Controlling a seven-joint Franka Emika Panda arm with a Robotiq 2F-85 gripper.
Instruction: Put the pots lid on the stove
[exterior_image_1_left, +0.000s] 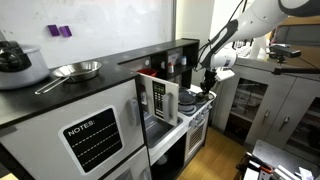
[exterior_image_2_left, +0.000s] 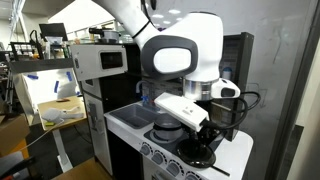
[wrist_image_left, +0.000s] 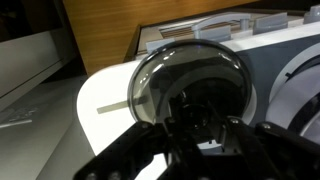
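Observation:
My gripper is just above the white stove top, so it will next go down a little to lay the tilted lid flat and let go of the knob.
In the wrist view a round glass pot lid (wrist_image_left: 195, 70) with a dark knob fills the middle, and my gripper (wrist_image_left: 203, 135) is shut on the knob. The lid hangs tilted just above the white stove top (wrist_image_left: 100, 115); a dark burner ring (wrist_image_left: 305, 80) shows at the right edge. In both exterior views my gripper (exterior_image_1_left: 208, 78) (exterior_image_2_left: 190, 125) hangs low over the small white toy stove (exterior_image_1_left: 195, 105) (exterior_image_2_left: 128, 120). The lid itself is plain to see in the second exterior view, under the gripper.
A long black countertop (exterior_image_1_left: 70, 95) carries a metal pan (exterior_image_1_left: 75, 70) and a light pot with a dark lid (exterior_image_1_left: 15, 62). A white microwave-like door (exterior_image_1_left: 160, 97) stands beside the stove. A dark upright panel (exterior_image_2_left: 235, 70) rises behind the stove. Shelves and clutter stand at the side (exterior_image_2_left: 50, 90).

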